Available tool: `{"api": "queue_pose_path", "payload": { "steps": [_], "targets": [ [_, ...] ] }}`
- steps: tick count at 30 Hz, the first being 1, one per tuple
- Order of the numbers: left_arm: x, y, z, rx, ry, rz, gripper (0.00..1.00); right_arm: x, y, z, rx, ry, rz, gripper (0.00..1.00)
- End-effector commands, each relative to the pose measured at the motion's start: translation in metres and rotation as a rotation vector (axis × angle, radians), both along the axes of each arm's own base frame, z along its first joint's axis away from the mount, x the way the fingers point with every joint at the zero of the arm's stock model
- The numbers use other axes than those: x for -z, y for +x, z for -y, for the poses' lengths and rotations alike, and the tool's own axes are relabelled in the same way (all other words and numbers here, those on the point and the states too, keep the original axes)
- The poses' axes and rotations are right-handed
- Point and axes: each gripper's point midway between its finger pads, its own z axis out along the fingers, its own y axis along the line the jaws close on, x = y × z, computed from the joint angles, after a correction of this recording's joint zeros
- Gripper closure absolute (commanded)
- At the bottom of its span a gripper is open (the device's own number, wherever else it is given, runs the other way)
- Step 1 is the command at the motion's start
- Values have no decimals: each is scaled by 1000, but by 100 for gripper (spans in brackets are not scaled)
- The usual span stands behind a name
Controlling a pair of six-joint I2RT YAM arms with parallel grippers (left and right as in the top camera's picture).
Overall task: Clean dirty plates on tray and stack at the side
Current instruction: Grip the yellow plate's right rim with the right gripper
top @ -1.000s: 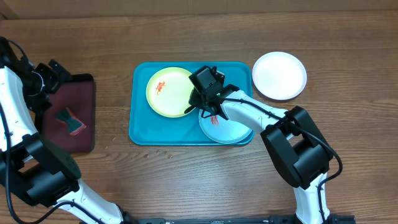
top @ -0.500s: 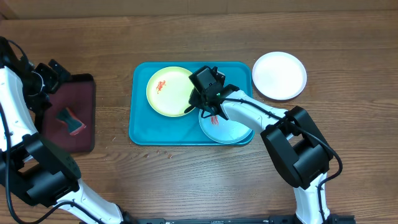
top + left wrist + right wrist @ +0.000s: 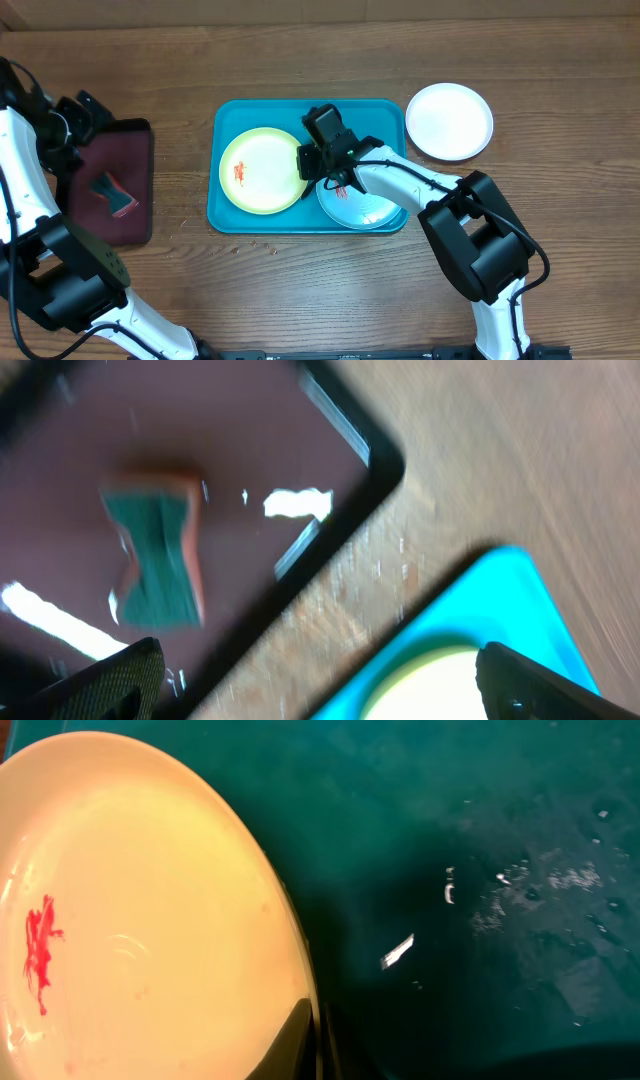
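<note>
The left gripper should next move back and come down onto the middle of the teal and orange sponge [image 3: 113, 194], because a red smear is still on the yellow-green plate [image 3: 263, 170].
The pale yellow-green plate [image 3: 263, 170] with a red smear lies in the left half of the turquoise tray [image 3: 228, 212]. My right gripper [image 3: 308, 168] is shut on its right rim; the right wrist view shows the plate [image 3: 130, 900], its smear, and my fingers [image 3: 298, 1042] pinching the edge. The pale blue plate [image 3: 362, 203] with red smears lies in the tray's right half, partly under my right arm. The white plate [image 3: 450, 121] sits on the table right of the tray. My left gripper [image 3: 88, 118] is open and empty above the maroon tray's top edge.
A small dark maroon tray [image 3: 128, 180] at the left holds a teal and orange sponge [image 3: 112, 195]. The blurred left wrist view shows the sponge [image 3: 155, 555], the maroon tray's rim [image 3: 385, 460] and the turquoise tray's corner [image 3: 500, 575]. Crumbs lie on the table below the tray.
My right gripper has dragged the yellow-green plate left and toward the tray's front. The left arm has shifted slightly.
</note>
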Motion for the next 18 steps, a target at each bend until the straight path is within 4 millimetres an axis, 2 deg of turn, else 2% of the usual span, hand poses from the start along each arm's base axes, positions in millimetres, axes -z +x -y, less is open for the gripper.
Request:
{"api": "queue_pose_path", "payload": {
  "steps": [1, 4, 7, 9, 11, 16, 18],
  "targets": [
    [-5, 1, 20, 5, -102, 10, 0, -11, -5, -13, -88, 14, 42, 96],
    [-3, 0, 12, 5, -52, 1, 0, -11, -5, -13, -87, 14, 41, 96],
    [3, -13, -14, -41, 85, -80, 0, -11, -5, -13, -87, 13, 40, 96],
    [8, -26, -35, -117, 191, -157, 0, -12, -4, -13, -87, 16, 45, 96],
    [15, -39, -48, -198, 251, -225, 0, -13, -3, -14, -86, 21, 51, 96],
    [47, -51, -43, -203, 229, -287, 0, -15, -1, -16, -86, 29, 62, 96],
    [68, -54, -39, -197, 215, -306, 13, -14, -2, -15, -86, 25, 56, 96]
  ]
}}
